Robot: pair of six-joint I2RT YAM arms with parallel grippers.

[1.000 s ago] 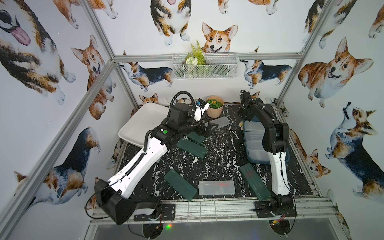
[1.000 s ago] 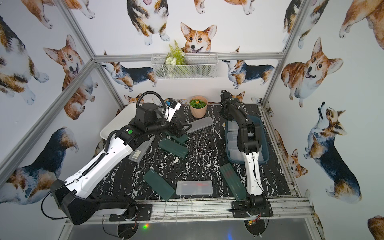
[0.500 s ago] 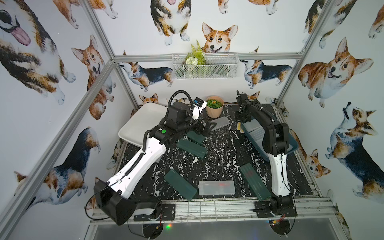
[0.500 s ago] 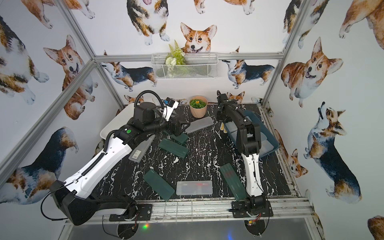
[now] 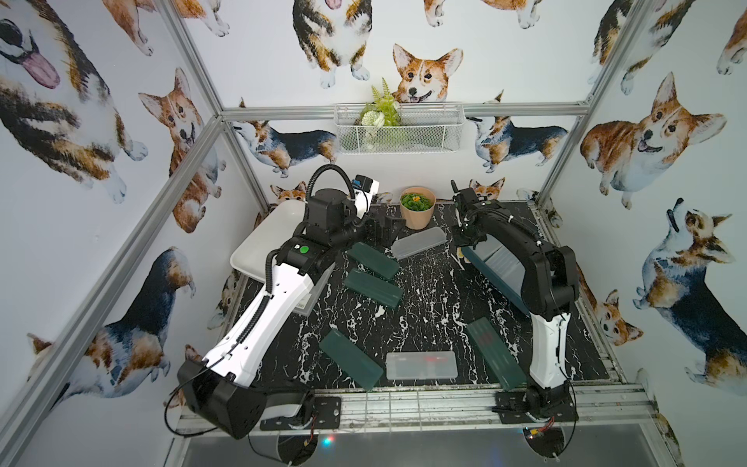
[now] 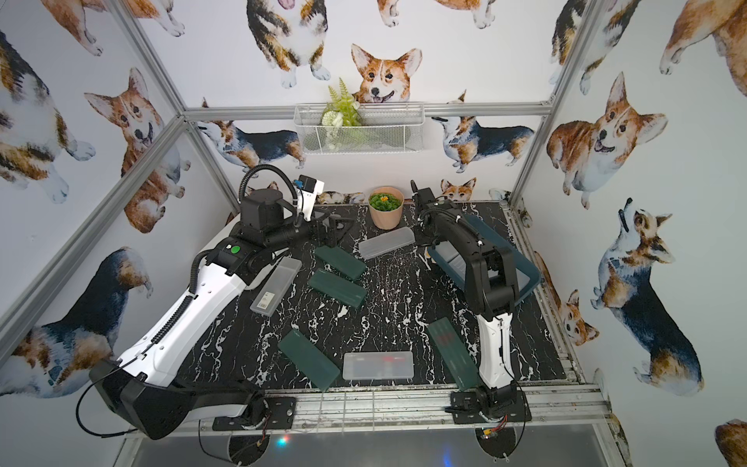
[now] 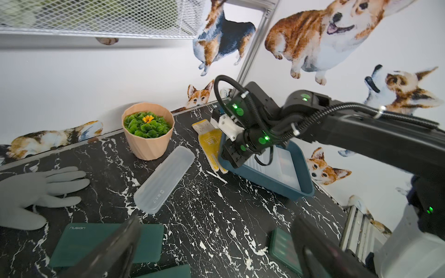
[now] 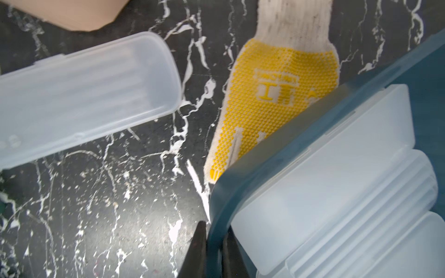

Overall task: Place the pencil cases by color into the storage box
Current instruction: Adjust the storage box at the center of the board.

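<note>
The bare tabletop beside the green pencil cases is below my right gripper and nearer my base, so my right gripper needs to move back and down to let go of the storage box's rim over that spot.
My right gripper is shut on the rim of the dark teal storage box, whose gripped corner is tilted up off the table. Frosted clear pencil cases lie inside it. Another clear case lies beside that box, one is at the front, and one is by the left arm. Green cases lie mid-table, with others at the front. My left gripper hangs open and empty over the far green cases. The white storage box sits far left.
A tan plant pot stands at the back centre. A yellow-dotted glove lies partly under the teal box, and a grey glove lies at the back near the left gripper. A white wire basket hangs on the back wall.
The right gripper has pulled the teal box's corner up and toward the table's middle, so the box now sits tilted. The left arm has moved back and to the left.
</note>
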